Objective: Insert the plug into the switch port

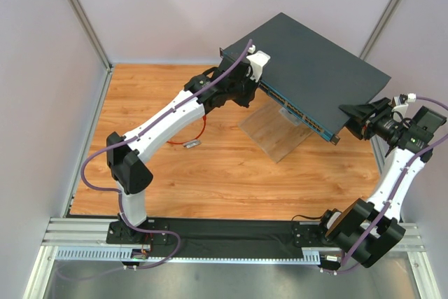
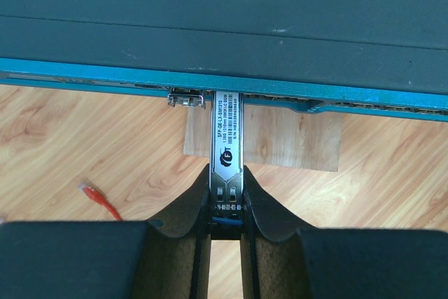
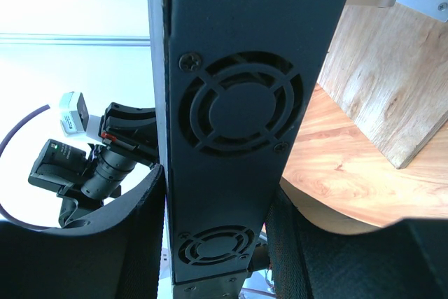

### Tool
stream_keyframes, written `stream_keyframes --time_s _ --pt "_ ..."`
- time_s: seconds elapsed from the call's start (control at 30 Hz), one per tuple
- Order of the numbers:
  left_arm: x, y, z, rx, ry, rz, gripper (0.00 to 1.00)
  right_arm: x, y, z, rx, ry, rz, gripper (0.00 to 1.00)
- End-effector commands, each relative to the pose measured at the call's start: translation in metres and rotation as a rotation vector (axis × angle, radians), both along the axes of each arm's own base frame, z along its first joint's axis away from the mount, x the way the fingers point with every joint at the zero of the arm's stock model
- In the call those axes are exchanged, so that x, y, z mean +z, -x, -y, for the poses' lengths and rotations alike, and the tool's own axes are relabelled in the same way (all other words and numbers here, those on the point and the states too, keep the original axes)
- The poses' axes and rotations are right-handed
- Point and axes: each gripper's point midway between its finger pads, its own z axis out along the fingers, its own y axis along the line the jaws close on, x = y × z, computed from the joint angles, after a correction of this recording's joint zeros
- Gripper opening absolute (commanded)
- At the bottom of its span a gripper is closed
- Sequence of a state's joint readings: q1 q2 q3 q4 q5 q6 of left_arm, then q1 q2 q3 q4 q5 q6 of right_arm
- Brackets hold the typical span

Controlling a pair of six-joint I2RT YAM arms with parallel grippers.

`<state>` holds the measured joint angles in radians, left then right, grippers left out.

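Most of the module's labelled body sticks out, so next my left gripper pushes toward the port row in the switch's teal front side [image 2: 228, 94] and releases the module there.
The switch [image 1: 315, 68] is a wide flat dark box, tilted up on a stand with a wooden base. Its port row [image 1: 297, 110] runs along the front face, which shows as a teal strip in the left wrist view [image 2: 364, 96]. My left gripper [image 2: 227, 190] [image 1: 246, 83] is shut on a silver labelled module [image 2: 226, 138] whose far end meets that face. A second silver stub [image 2: 185, 97] sits in the face just left of it. The red plug [image 2: 91, 192] lies on the table on its thin red cable [image 1: 204, 128], apart from both grippers. My right gripper [image 3: 217, 194] [image 1: 358, 118] is shut on the switch's fan-vented end [image 3: 238, 110].
A metal stand [image 1: 273, 134] on a wooden base props the switch above the wooden table [image 1: 231, 173]. A small grey stub [image 1: 190, 143] lies on the wood near the red cable. Pale walls with metal posts [image 1: 84, 22] close in the sides and back.
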<state>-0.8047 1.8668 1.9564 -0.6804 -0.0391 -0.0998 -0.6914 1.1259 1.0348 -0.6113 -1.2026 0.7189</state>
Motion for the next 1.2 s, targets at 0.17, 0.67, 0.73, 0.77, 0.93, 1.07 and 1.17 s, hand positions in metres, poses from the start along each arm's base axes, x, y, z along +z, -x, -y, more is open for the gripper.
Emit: stream_keyframes --time_s 0.17,0.67,0.73,0.77,0.93,1.07,1.17 --pt "0.042 0.004 -0.003 -0.006 0.060 0.073 0.00 0.005 -0.006 0.002 0.008 0.166 0.125 0.00" --pt "0.040 0.008 -0.006 -0.011 0.052 0.063 0.00 0.004 -0.006 0.002 0.006 0.163 0.122 0.00" --pt "0.037 0.005 -0.007 -0.003 0.042 0.064 0.00 0.004 -0.007 0.002 0.009 0.160 0.122 0.00" --pt "0.035 0.004 -0.007 -0.002 0.038 0.061 0.00 0.004 -0.007 0.002 0.006 0.162 0.121 0.00" --pt "0.032 -0.003 -0.008 0.019 0.051 0.043 0.00 0.003 -0.007 0.002 0.011 0.163 0.121 0.00" --pt "0.032 -0.006 -0.006 0.019 0.054 0.044 0.00 0.001 -0.007 0.002 0.012 0.158 0.115 0.00" --pt "0.031 -0.008 -0.004 0.017 0.055 0.041 0.00 0.000 -0.007 0.002 0.013 0.157 0.114 0.00"
